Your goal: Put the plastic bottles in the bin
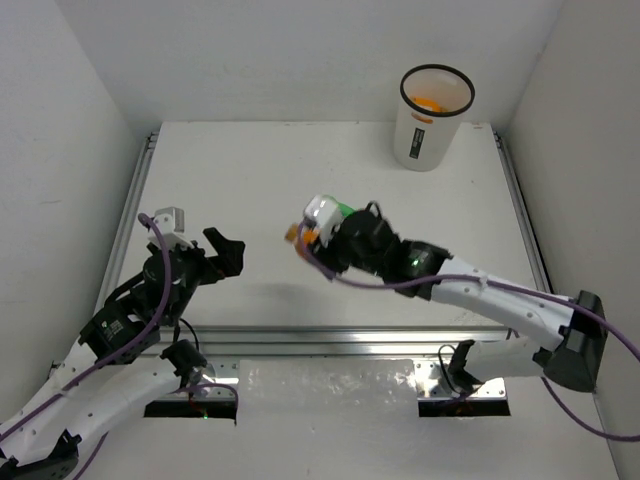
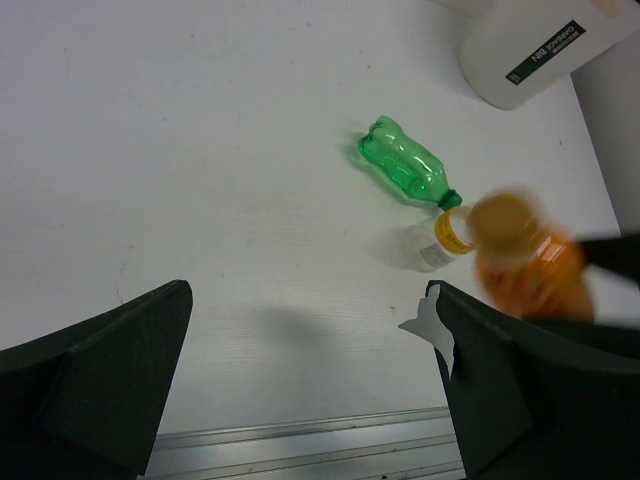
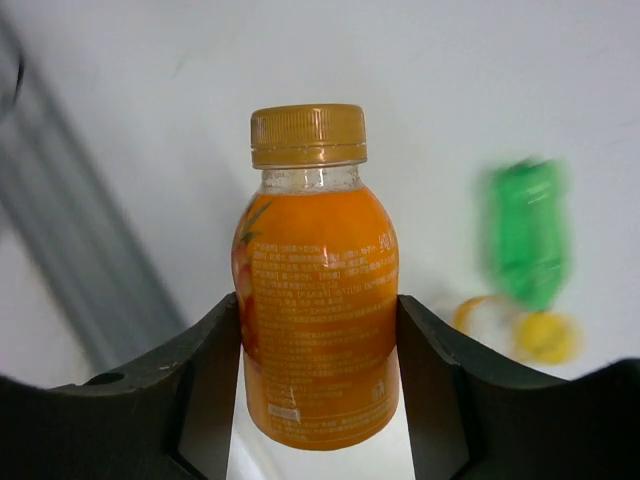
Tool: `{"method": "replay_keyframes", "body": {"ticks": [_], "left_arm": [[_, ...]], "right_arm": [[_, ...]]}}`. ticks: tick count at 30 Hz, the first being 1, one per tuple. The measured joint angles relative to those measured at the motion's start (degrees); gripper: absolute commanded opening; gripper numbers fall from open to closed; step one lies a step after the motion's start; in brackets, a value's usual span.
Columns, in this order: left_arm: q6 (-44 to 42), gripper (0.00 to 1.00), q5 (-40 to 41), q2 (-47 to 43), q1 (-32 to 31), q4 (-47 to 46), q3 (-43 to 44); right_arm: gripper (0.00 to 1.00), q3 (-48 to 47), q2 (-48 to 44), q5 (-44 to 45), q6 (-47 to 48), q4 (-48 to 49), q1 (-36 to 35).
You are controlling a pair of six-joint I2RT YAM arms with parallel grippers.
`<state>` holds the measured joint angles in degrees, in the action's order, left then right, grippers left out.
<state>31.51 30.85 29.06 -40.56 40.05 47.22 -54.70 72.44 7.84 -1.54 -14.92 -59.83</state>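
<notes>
My right gripper swings outward, toward the right in the top view, over the bin's opening [image 1: 438,90] next and releases the orange bottle.
My right gripper [image 3: 318,345] is shut on an orange bottle [image 3: 318,310] with a gold cap and holds it above the table's middle [image 1: 300,235]. The left wrist view shows this bottle blurred [image 2: 520,255]. A green bottle [image 2: 405,170] lies on the table, with a clear bottle with a yellow cap [image 2: 440,240] beside it; both show blurred in the right wrist view [image 3: 525,235] [image 3: 515,330]. The white bin [image 1: 434,105] with a black rim stands at the far right, with something orange inside. My left gripper [image 2: 310,390] is open and empty at the near left [image 1: 225,250].
An aluminium rail [image 1: 330,340] runs along the table's near edge, and rails line its left and right sides. White walls close in the table on three sides. The bin's side shows at the top of the left wrist view [image 2: 535,45].
</notes>
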Motion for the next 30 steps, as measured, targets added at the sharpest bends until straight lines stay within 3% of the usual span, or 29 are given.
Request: {"method": "replay_keyframes", "body": {"ticks": [7, 10, 15, 17, 18, 19, 22, 26, 30], "left_arm": [[-0.02, 1.00, -0.02, 0.24, 0.00, -0.02, -0.02], [-0.02, 1.00, -0.04, 0.87, 0.00, -0.02, -0.02], [-0.20, 1.00, -0.11, 2.10, 0.00, -0.09, -0.02], [-0.33, 1.00, -0.31, 2.38, 0.00, -0.24, -0.09], [-0.46, 1.00, -0.52, 2.49, 0.00, -0.39, -0.09], [-0.57, 1.00, -0.61, 2.62, 0.00, -0.48, -0.09], [-1.22, 1.00, -1.49, 3.37, 0.07, -1.14, -0.09], [-1.81, 1.00, -2.62, 4.31, 0.76, -1.64, -0.11], [-3.04, 1.00, -5.44, 5.03, 4.04, -2.80, -0.15]], "right_arm": [[0.20, -24.98, 5.20, 5.90, -3.34, 7.43, 29.31], [0.21, -38.86, 16.48, 7.43, -3.65, 10.23, 41.09], [0.29, -59.36, 37.55, 8.24, -2.19, 10.25, 51.04], [0.51, -68.11, 46.25, 8.11, -1.46, 9.38, 53.22], [0.69, -71.28, 49.62, 8.09, -1.14, 8.85, 53.96], [0.99, -73.35, 52.17, 8.26, -0.83, 8.15, 54.53], [0.99, -75.54, 57.64, 8.09, -0.15, 5.90, 55.49], [0.99, -75.36, 57.33, 4.61, -1.40, 1.81, 55.06], [0.99, -59.39, 42.21, -0.61, -3.98, -0.28, 52.54]]}}
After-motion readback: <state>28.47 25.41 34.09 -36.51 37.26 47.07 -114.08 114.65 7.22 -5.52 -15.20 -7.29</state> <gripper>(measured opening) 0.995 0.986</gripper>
